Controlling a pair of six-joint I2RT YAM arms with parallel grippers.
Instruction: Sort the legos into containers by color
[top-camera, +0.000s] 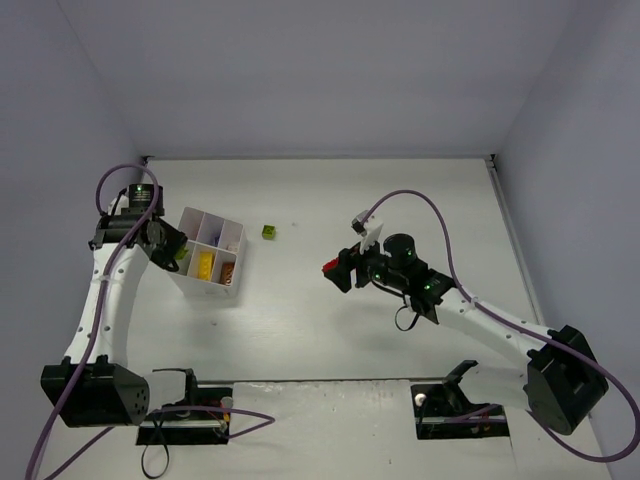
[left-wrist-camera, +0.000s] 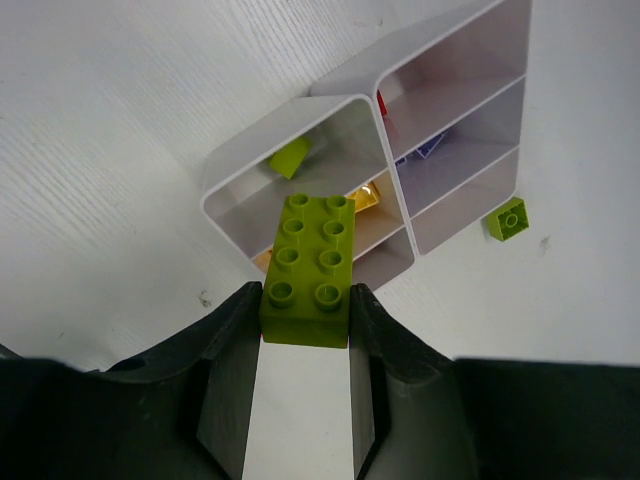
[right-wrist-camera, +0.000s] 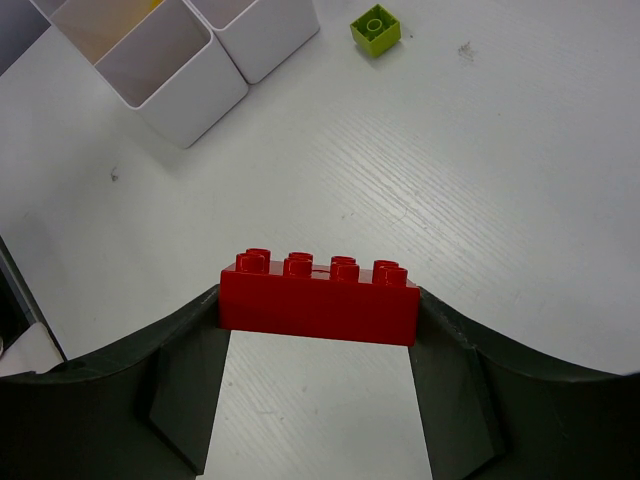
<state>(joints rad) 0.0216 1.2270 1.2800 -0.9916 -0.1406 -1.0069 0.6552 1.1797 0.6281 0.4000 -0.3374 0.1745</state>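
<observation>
I will move my left gripper gently over the tray's near corner cell and let go of the long green lego, because a small green lego is already in that cell.
My left gripper (left-wrist-camera: 306, 318) is shut on a long green lego (left-wrist-camera: 311, 268) and holds it over the near corner of the white tray (left-wrist-camera: 232, 178); it shows at the tray's left side in the top view (top-camera: 178, 250). That corner cell holds a small green lego (left-wrist-camera: 290, 156). Other cells hold yellow (top-camera: 205, 263), orange-brown (top-camera: 228, 272) and lilac (top-camera: 212, 239) legos. My right gripper (right-wrist-camera: 318, 312) is shut on a long red lego (right-wrist-camera: 318, 297), held above the table right of centre (top-camera: 332, 266). A small green lego (top-camera: 269, 232) lies loose on the table, right of the tray.
The tray (top-camera: 196, 217) stands at the left of the white table. Grey walls close the table at the back and sides. The loose green lego also shows in the right wrist view (right-wrist-camera: 376, 28) and left wrist view (left-wrist-camera: 508, 218).
</observation>
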